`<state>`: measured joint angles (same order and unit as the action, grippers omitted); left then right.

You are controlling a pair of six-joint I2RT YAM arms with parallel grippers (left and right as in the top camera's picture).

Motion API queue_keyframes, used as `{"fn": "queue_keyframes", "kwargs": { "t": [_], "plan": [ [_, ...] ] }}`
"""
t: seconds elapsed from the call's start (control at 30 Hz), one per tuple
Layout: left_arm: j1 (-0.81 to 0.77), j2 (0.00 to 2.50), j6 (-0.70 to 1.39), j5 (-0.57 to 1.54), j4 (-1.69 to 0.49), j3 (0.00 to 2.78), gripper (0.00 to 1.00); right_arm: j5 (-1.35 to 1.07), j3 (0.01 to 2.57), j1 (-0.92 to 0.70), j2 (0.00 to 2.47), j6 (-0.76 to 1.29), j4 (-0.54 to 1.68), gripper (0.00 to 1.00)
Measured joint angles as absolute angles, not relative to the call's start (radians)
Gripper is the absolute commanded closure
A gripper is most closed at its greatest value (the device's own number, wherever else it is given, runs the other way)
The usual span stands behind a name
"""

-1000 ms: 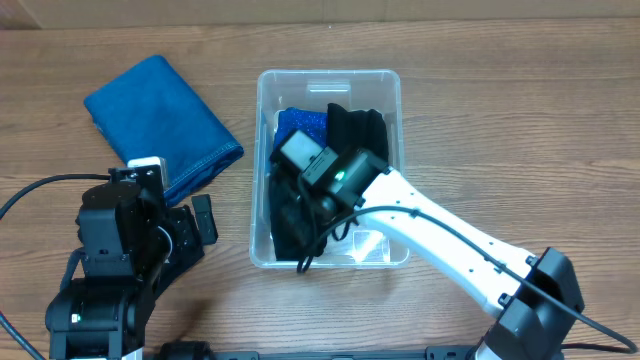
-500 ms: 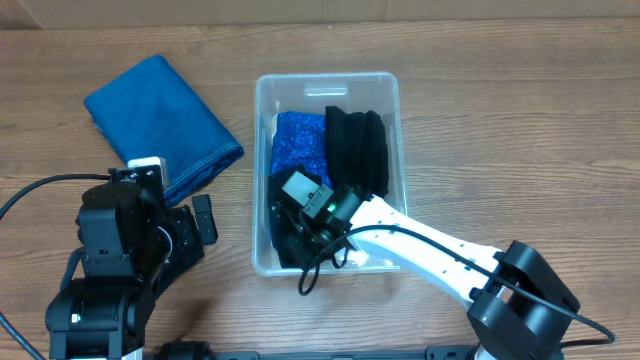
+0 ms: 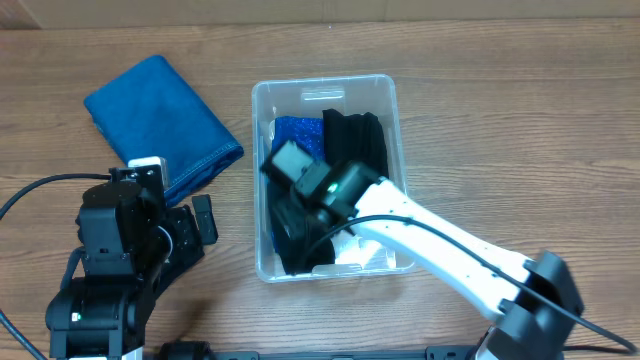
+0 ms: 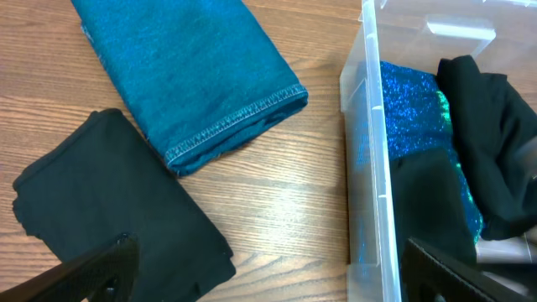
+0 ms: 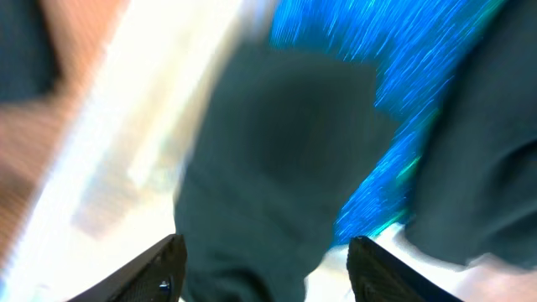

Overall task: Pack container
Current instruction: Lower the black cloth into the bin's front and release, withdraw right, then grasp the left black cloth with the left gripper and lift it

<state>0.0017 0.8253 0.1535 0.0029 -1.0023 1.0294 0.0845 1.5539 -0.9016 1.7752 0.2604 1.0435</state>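
Next I should move my left gripper to the left in the overhead view and down onto the black cloth's edge farthest from the container (image 4: pixel 49 247), as this cloth lies unpacked.
The container (image 3: pixel 325 82) is a clear plastic bin in the middle of the table. It holds a sparkly blue cloth (image 3: pixel 298 130), a black cloth (image 3: pixel 356 140) beside it, and another black cloth (image 3: pixel 290 240) at the near left. My right gripper (image 3: pixel 290 212) hangs over that near-left cloth. In the blurred right wrist view my right gripper (image 5: pixel 264 248) is open, with the dark cloth (image 5: pixel 277 151) loose below the jaws. My left gripper (image 4: pixel 268 285) stands wide open over a folded black cloth, left of the container wall (image 4: pixel 369 168).
A folded blue cloth (image 3: pixel 160 125) lies on the table at the far left, also in the left wrist view (image 4: pixel 185 75). A folded black cloth (image 4: pixel 109 201) lies just nearer, under my left arm (image 3: pixel 120 250). Cables run along the near edge.
My right gripper has gone from shut to open, letting go of the black cloth in the bin's near left. It has risen a little, and the bin has shifted slightly left. The left arm is still.
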Motion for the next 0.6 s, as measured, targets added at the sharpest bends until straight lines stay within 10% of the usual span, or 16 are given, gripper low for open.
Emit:
{"fn": "queue_keyframes", "kwargs": {
  "t": [0.23,0.4,0.6],
  "plan": [
    [0.019,0.825,0.214,-0.066,-1.105,1.030,0.00,0.173,1.704,-0.615,1.502,0.301,1.143,0.00],
    [0.163,0.825,0.346,-0.107,-1.196,1.030,0.00,0.088,1.707,-0.253,1.472,0.308,1.380,0.27],
    [0.355,0.825,0.444,-0.094,-1.283,1.031,0.00,0.002,1.520,-0.097,1.512,0.310,1.428,0.23]
  ]
}}
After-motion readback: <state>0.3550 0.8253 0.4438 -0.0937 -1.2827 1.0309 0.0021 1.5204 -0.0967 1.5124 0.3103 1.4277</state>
